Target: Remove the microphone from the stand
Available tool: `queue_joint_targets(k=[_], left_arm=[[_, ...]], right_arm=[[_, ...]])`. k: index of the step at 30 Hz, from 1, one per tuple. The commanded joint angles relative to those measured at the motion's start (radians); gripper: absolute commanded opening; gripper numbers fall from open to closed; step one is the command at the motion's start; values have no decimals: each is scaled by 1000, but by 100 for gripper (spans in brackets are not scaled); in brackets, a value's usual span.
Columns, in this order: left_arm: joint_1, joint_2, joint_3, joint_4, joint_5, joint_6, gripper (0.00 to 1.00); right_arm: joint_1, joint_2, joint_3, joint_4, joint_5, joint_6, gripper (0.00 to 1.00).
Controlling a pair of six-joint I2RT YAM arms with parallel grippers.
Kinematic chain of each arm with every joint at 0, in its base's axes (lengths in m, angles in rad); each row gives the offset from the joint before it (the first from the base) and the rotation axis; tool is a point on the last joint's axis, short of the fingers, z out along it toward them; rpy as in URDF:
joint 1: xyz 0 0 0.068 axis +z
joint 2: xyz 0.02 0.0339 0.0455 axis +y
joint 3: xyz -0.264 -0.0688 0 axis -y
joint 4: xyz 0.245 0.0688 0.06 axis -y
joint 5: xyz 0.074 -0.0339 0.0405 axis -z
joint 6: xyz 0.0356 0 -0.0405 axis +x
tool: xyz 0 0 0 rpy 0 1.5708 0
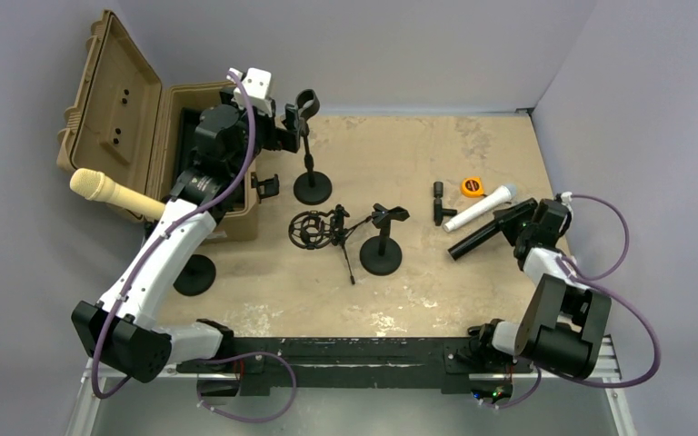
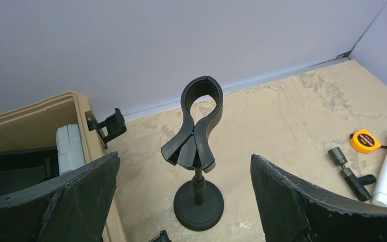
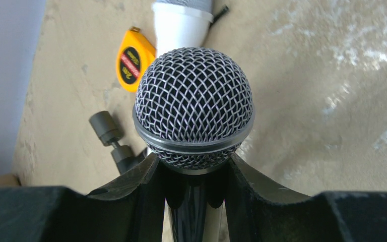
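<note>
The table beside the white microphone is bare. My right gripper should next lower the black microphone [image 1: 474, 240] toward the white microphone and release it beside that one, on top of the table.
My right gripper [image 1: 507, 222] is shut on a black microphone [image 1: 474, 240] with a silver mesh head [image 3: 194, 101], holding it low over the table at the right. In the right wrist view the fingers [image 3: 143, 176] clamp its handle just behind the head. My left gripper [image 1: 282, 127] is open and empty at the back, its jaws wide apart either side of an empty black stand [image 2: 198, 194] with its clip [image 2: 201, 96] upright. A beige microphone [image 1: 114, 193] sits tilted on a stand [image 1: 194, 274] at the left, partly hidden by my left arm.
An open tan case [image 1: 118, 118] stands at the back left. A second empty stand [image 1: 382, 254], a shock mount on a small tripod [image 1: 314, 229], a white microphone [image 1: 480, 208], a yellow tape measure [image 1: 473, 187] and a black adapter [image 1: 439, 202] lie around.
</note>
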Motion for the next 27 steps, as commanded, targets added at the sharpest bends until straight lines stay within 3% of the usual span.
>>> queue_joint_targets(k=[1, 16, 27], left_arm=[[-14, -32, -6, 31, 9, 35, 98], [-25, -50, -17, 45, 35, 35, 95], [-34, -62, -23, 49, 30, 35, 95]], right_arm=[[-31, 24, -50, 108, -92, 34, 5], [-41, 78, -111, 198, -8, 109, 58], [-41, 14, -110, 169, 1, 87, 76]])
